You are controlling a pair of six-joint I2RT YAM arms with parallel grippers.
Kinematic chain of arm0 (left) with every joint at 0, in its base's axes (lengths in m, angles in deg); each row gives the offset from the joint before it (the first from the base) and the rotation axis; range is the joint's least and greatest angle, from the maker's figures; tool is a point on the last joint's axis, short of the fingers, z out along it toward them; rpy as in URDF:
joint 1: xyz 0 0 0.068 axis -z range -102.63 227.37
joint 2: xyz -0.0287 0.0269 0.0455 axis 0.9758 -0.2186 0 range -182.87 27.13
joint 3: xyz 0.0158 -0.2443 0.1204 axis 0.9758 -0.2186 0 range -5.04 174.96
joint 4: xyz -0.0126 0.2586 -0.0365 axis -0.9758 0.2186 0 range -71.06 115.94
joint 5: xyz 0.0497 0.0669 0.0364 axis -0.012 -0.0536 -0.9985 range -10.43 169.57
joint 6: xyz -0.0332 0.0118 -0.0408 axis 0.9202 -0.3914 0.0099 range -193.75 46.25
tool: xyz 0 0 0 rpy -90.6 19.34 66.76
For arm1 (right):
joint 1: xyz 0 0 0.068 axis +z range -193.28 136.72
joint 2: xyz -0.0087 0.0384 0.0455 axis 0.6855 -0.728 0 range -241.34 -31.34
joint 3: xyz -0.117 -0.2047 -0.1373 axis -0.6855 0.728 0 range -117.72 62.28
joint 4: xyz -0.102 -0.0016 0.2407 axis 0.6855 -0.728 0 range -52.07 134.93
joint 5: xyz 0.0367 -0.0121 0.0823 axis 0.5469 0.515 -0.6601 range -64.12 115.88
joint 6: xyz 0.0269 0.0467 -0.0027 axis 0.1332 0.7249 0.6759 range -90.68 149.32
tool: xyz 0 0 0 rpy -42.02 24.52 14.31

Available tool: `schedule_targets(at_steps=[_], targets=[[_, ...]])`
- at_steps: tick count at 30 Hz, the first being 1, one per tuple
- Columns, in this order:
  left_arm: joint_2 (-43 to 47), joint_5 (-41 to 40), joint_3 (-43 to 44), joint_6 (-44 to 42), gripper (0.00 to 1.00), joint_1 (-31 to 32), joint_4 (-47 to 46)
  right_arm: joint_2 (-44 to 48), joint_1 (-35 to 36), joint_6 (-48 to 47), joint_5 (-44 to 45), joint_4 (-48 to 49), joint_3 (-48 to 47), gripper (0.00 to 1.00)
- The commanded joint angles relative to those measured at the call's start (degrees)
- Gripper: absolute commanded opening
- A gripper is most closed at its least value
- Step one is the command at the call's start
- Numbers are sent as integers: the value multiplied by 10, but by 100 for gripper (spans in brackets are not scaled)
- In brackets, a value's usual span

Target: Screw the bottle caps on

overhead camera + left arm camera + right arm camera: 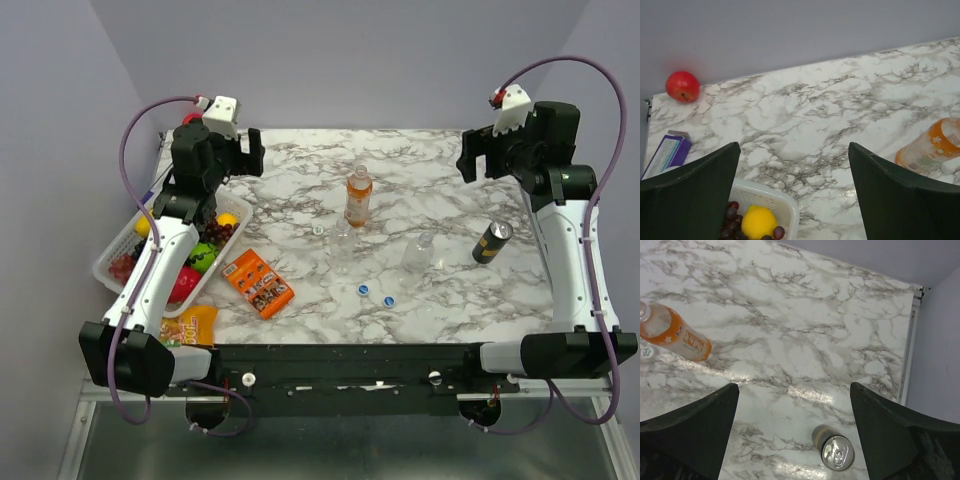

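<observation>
The neck of the clear bottle (426, 239) nearest the can stands uncapped, and the right gripper will next move down, back and to the left in the top view onto it.
The orange bottle (358, 197) stands uncapped at mid-table; it also shows in the left wrist view (935, 145) and the right wrist view (675, 335). Two clear bottles (342, 245) (418, 252) stand in front of it. Two blue caps (363, 290) (388, 300) lie near the front edge. A whitish cap (318, 230) (646, 352) lies left of the orange bottle. My left gripper (248, 152) (794, 150) is open and empty, raised over the back left. My right gripper (471, 160) (794, 387) is open and empty, raised over the back right.
A dark can (492, 241) (837, 451) stands at the right. A white basket (108, 262) (785, 205) of fruit sits at the left with a lemon (759, 222). An orange packet (258, 283) and a snack bag (190, 325) lie front left. A red apple (682, 86) and a purple box (667, 152) are at the back left.
</observation>
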Motion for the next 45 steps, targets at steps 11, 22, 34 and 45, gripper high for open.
schedule_targets(at_steps=[11,22,34,45], targets=[[-4,100,0,-19,99,45,25,36,82,-287,-229,-240,1,100],[64,148,-90,-10,99,45,25,52,134,-295,-163,-218,99,90],[44,162,-83,1,99,46,21,42,149,-287,-133,-201,154,79],[39,171,-85,-6,99,46,22,18,162,-279,-120,-179,159,63]])
